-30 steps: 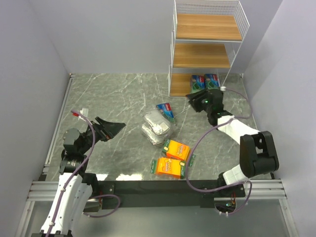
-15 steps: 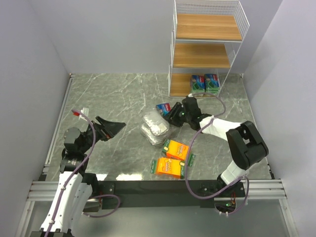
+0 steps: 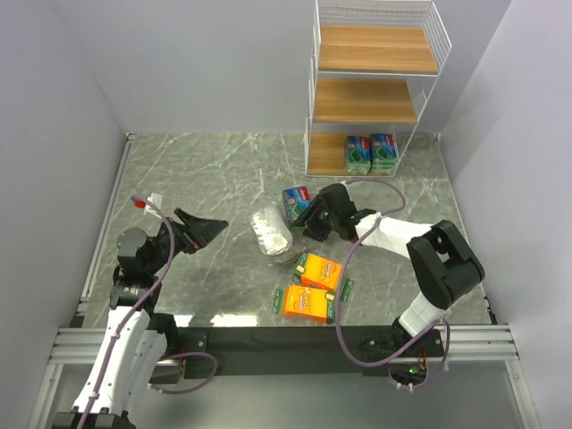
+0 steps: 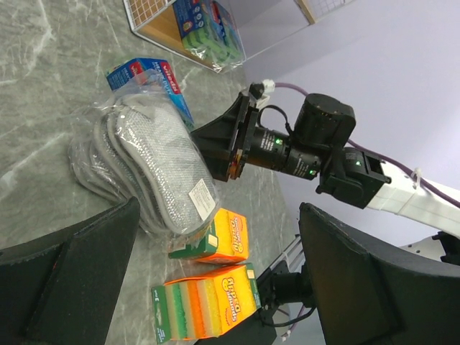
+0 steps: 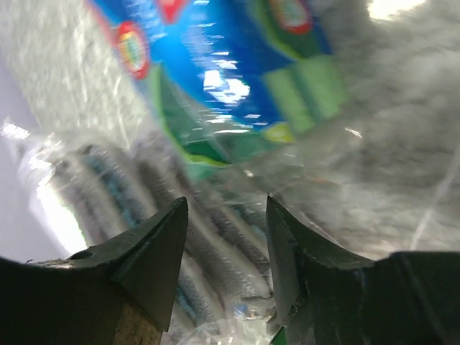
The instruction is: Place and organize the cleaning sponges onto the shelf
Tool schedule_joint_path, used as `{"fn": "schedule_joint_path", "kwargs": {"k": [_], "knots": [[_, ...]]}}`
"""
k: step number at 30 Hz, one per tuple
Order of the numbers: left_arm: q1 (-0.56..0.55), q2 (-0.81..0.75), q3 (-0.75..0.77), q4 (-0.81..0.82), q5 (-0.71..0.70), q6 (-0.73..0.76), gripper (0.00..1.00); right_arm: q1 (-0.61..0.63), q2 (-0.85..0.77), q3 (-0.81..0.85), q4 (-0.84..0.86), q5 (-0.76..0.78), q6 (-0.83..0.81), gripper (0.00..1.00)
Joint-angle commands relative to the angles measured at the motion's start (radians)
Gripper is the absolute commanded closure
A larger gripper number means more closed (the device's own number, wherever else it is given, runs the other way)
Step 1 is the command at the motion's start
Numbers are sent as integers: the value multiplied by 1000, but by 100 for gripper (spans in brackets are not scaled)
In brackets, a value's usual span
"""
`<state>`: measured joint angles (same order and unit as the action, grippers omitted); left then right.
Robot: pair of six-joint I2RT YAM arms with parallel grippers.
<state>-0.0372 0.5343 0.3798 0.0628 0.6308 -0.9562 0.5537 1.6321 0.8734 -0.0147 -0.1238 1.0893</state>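
Note:
I should next ease my right gripper away from the silvery packs and pinch the clear wrap at the blue-and-green pack's near end, before the gripper's fingers.
The shelf (image 3: 375, 88) stands at the back right, with two blue-and-green packs (image 3: 370, 153) on its bottom board. A third blue-and-green pack (image 3: 295, 202) lies on the table and also shows in the right wrist view (image 5: 215, 65). The two clear-wrapped silvery packs (image 3: 270, 231) lie stacked beside it. Two orange packs (image 3: 319, 271) (image 3: 308, 304) lie nearer. My right gripper (image 3: 311, 220) is low at the silvery packs. Its jaws stand apart with the clear wrap (image 5: 223, 237) between them. My left gripper (image 3: 204, 231) is open and empty to the left of the packs.
Grey walls close in the marble table (image 3: 206, 170) on the left, back and right. A black rail (image 3: 268, 338) runs along the near edge. The left wrist view shows the right arm (image 4: 316, 144) behind the silvery packs (image 4: 144, 162) and the orange packs (image 4: 215, 241).
My right arm has swung from the shelf's bottom tier left and down to the packs. The silvery packs have shifted a little left. The left arm has not moved.

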Motion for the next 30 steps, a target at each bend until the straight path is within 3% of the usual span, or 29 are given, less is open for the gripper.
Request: {"fn": "schedule_joint_path", "kwargs": {"k": [1, 10, 22, 25, 30], "knots": [[-3, 1, -21, 71, 12, -12, 1, -8, -46, -34, 47, 49, 135, 44], [-3, -28, -10, 22, 0, 8, 0, -29, -66, -51, 85, 122, 308, 44], [-3, -60, -13, -15, -5, 14, 0, -51, 47, 15, 61, 188, 357, 47], [-3, -65, -13, -23, -6, 17, 0, -63, 95, 27, 79, 170, 356, 53], [-3, -76, -12, -35, -11, 20, 1, -80, 130, 22, 117, 170, 357, 86]]}}
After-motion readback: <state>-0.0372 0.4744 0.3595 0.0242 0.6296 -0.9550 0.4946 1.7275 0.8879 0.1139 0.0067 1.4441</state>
